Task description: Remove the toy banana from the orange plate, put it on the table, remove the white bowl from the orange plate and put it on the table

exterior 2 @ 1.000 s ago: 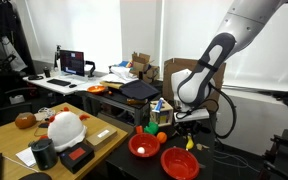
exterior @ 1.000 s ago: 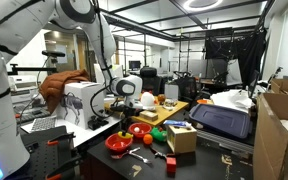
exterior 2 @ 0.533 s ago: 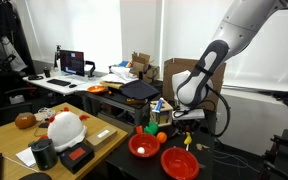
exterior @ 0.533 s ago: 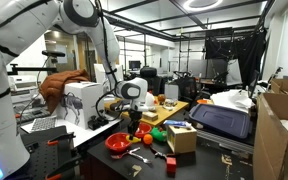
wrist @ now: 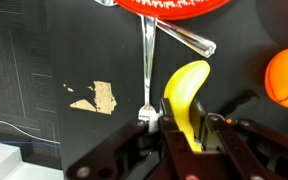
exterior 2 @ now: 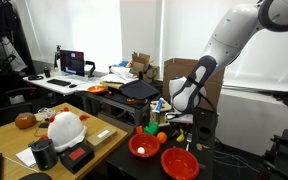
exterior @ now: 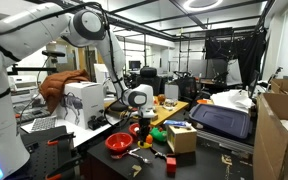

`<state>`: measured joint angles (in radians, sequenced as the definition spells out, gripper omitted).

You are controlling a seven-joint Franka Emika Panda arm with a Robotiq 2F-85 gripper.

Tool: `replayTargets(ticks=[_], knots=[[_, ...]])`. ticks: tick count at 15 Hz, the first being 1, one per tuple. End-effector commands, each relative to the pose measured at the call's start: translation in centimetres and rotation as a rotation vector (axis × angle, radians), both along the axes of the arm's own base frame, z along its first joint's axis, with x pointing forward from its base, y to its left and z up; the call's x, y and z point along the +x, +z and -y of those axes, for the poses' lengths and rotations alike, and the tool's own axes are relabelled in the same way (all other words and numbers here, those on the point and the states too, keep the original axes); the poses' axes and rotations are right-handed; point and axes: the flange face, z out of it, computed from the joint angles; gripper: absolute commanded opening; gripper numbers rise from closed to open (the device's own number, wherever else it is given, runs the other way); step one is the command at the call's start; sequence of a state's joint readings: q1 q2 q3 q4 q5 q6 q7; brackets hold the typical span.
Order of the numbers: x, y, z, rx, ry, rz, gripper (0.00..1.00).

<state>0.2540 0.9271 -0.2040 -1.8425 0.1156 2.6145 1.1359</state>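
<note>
I should next lower my gripper to the bare tabletop [wrist: 225, 80] between the fork and the orange ball and release the toy banana [wrist: 184, 92] there, because that spot is clear of the plate.
My gripper [wrist: 184, 135] is shut on the toy banana [wrist: 184, 92], a small yellow curved toy that sticks out forward between the fingers. It hangs low over the dark table [wrist: 44, 60], just short of the red bowl's rim [wrist: 134, 5] at the top edge of the wrist view. In both exterior views the gripper [exterior: 137, 124] [exterior 2: 174, 122] is down close to the table beside two reddish dishes; the wider one [exterior: 119, 145] [exterior 2: 179, 163] is nearest the camera. The yellow banana can be made out there in the gripper. I cannot make out the white bowl.
A metal fork [wrist: 147, 60] lies on the table just left of the banana. An orange ball [wrist: 287, 75] is at the right and a torn tape patch [wrist: 92, 96] at the left. A wooden box [exterior: 181, 138] and a black case [exterior: 221, 120] stand beyond the dishes.
The arm has bent down and carried the gripper lower toward the table near the dishes, with the banana held throughout.
</note>
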Motion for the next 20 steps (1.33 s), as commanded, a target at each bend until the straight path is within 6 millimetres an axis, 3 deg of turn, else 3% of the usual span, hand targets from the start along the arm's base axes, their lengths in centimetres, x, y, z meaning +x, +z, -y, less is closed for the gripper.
replayTargets(ticks=[1,8,9,10,12,18,20], knots=[[1.3,-0.9,1.9,-0.044,-0.069,0.033,0.06],[1.9,-3.8,2.0,-0.045,-0.116,0.027,0.06],[2.0,-4.2,1.9,-0.048,-0.12,0.024,0.13],[1.9,-4.4,1.9,-0.061,-0.123,0.022,0.48],[1.8,-4.5,1.8,-0.09,-0.12,0.022,0.55],[1.5,-2.8,1.1,-0.118,-0.086,0.029,0.99],[1.7,-2.2,0.4,-0.098,-0.062,0.039,1.0]])
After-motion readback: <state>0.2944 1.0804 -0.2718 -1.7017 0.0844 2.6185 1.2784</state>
